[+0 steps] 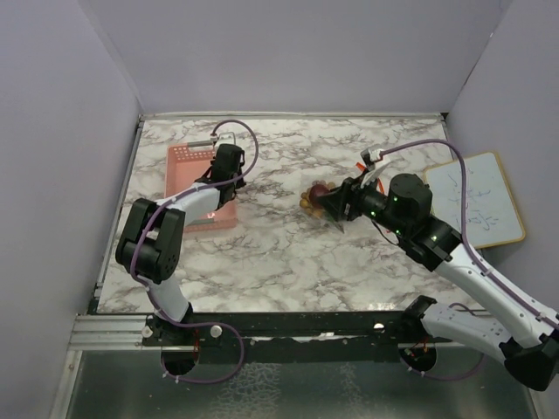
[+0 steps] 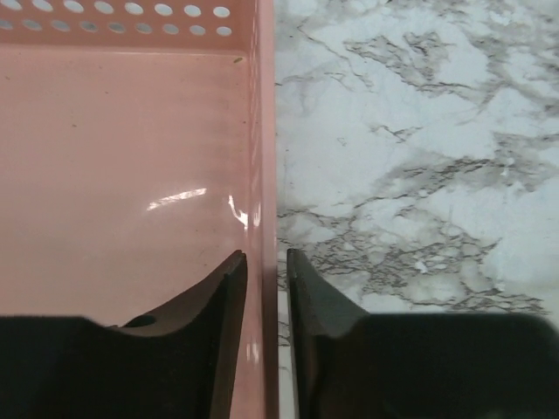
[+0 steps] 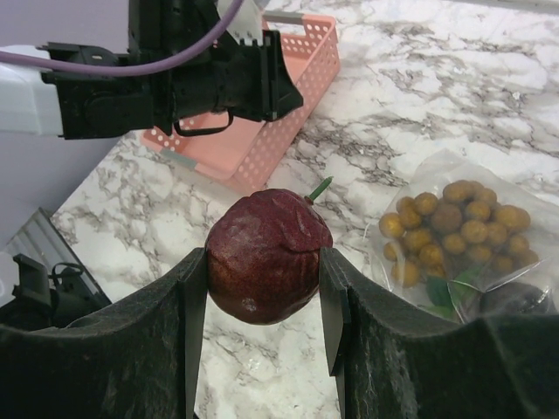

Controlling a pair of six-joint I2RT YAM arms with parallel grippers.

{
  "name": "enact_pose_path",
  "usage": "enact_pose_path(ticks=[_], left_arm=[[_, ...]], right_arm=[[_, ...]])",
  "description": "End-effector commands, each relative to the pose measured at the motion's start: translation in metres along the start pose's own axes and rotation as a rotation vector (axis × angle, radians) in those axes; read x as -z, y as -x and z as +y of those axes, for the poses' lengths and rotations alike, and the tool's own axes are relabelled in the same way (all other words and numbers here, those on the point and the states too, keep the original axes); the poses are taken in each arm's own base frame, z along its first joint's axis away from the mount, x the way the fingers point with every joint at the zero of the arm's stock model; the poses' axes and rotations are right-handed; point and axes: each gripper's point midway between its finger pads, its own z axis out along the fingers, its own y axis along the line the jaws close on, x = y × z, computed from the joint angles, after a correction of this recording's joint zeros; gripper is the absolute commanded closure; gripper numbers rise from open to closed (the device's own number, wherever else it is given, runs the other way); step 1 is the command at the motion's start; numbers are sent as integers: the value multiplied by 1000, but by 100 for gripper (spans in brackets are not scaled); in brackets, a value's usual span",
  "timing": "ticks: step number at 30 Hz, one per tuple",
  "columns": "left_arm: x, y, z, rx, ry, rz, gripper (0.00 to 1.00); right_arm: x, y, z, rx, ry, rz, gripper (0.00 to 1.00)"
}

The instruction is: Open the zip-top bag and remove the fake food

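The right gripper moves to the left in the top view next, over the pink basket's near end (image 1: 224,212), to release the fruit (image 1: 320,188), since it hangs clear of the bag.
My right gripper (image 3: 264,271) is shut on the dark maroon round fruit (image 3: 268,255) and holds it above the marble table. In the top view the fruit (image 1: 320,188) sits at the gripper (image 1: 321,199) tip. The clear zip-top bag (image 3: 437,179) lies to the right in the right wrist view, with the bunch of golden-brown grapes (image 3: 454,223) still inside it. In the top view the grapes (image 1: 307,201) show beside the gripper. My left gripper (image 2: 265,262) is at the right wall of the pink basket (image 2: 262,131), not gripping it.
The pink basket (image 1: 188,166) stands at the back left with the left gripper (image 1: 229,185) on its right wall; it also shows in the right wrist view (image 3: 262,140). A small whiteboard (image 1: 476,199) lies at the right edge. Purple walls enclose the table.
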Motion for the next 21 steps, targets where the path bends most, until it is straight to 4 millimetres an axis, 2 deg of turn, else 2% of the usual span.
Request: enact_pose_path(ticks=[1,2,4,6,10,13,16,19,21], left_arm=[[7,13,-12,26,-61,-20,56],[9,12,-10,32,-55,-24,44],[24,30,-9,47,-60,-70,32],[32,42,-5,58,-49,-91,30],[51,61,8,91,-49,-106,19],[68,64,41,174,-10,-116,14],[92,58,80,319,0,-158,13],[118,49,106,412,24,-235,14],[125,37,117,431,55,-237,14]], right_arm=[[-14,-11,-13,17,-38,17,54],[-19,-14,-14,37,-34,24,54],[-29,-21,-15,71,-15,46,53],[-41,-28,-15,88,1,76,51],[-66,-38,-11,75,46,106,51],[-89,-40,-4,55,99,116,51],[-119,-49,5,50,170,144,51],[-151,-57,26,99,236,160,49],[-175,-64,39,121,262,178,49]])
